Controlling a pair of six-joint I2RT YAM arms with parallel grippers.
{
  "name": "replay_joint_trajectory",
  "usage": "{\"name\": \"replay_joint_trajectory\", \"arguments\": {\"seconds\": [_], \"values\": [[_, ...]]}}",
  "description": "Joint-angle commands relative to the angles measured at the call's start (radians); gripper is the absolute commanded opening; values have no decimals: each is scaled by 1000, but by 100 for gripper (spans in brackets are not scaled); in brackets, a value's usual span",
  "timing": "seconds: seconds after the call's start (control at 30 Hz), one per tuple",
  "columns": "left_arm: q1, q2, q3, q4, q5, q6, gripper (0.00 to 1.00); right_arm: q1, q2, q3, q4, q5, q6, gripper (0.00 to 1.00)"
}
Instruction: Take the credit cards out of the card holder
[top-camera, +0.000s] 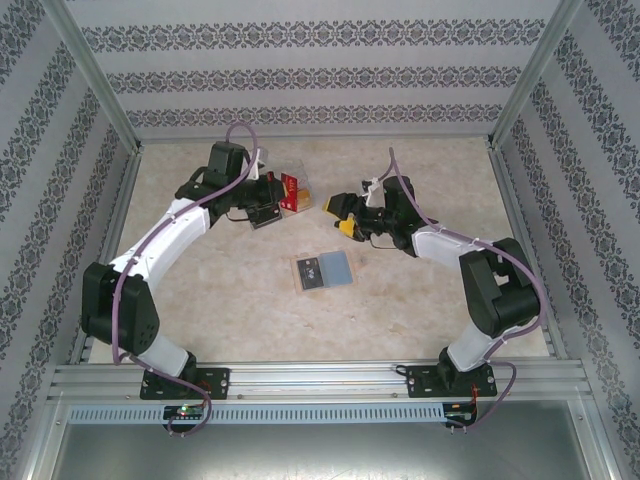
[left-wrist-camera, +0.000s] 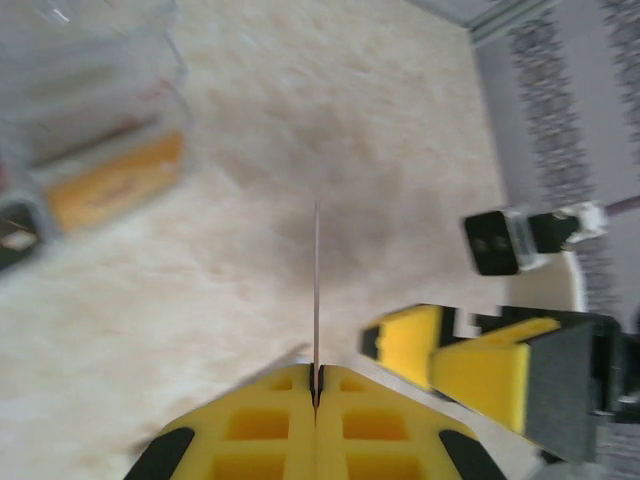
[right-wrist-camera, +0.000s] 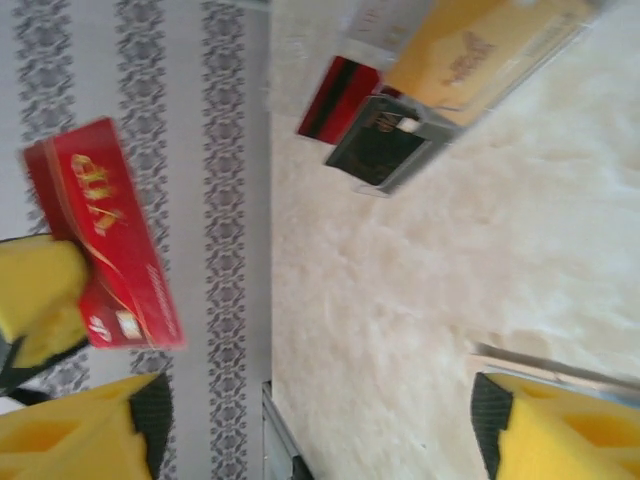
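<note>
Next, my left gripper turns toward the clear box and lowers the card into the slot behind the dark card, because another red card already stands there.
My left gripper (left-wrist-camera: 316, 385) is shut on a thin credit card (left-wrist-camera: 316, 290) that I see edge-on, sticking straight out from the yellow pads. In the right wrist view this card (right-wrist-camera: 100, 235) is red with gold lettering, and a yellow finger (right-wrist-camera: 35, 295) of the left gripper pinches its lower corner. My right gripper (right-wrist-camera: 315, 410) stands open close beside it, with nothing between its fingers (left-wrist-camera: 470, 355). From above, the right gripper (top-camera: 340, 217) hovers right of the clear box. The grey-blue card holder (top-camera: 335, 268) lies open in the middle of the table, a dark card (top-camera: 309, 272) on its left panel.
A clear plastic box (top-camera: 290, 190) sits at the back of the table by the left gripper. It holds an orange-yellow card (right-wrist-camera: 480, 50), a dark card (right-wrist-camera: 385, 140) and a red card (right-wrist-camera: 340, 95). Patterned walls and metal posts ring the table.
</note>
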Motion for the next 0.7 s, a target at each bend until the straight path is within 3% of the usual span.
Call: {"name": "replay_joint_trajectory", "arguments": {"seconds": [0.0,0.1,0.27,0.4,0.67], "values": [[7,49,78,-246,-216,352,0,-8,-50,-13,-130,78,-147,90],[6,94,145,-276,-253,537,0,-10,-77,-30,-151,104,-180,98],[7,182,247,-309,-333,798,0,-11,-110,-45,-171,111,-215,98],[16,278,323,-374,-305,996,0,-11,-115,-51,-172,89,-211,98],[34,364,400,-378,-305,1172,0,-9,-141,-79,-182,81,-205,98]]}}
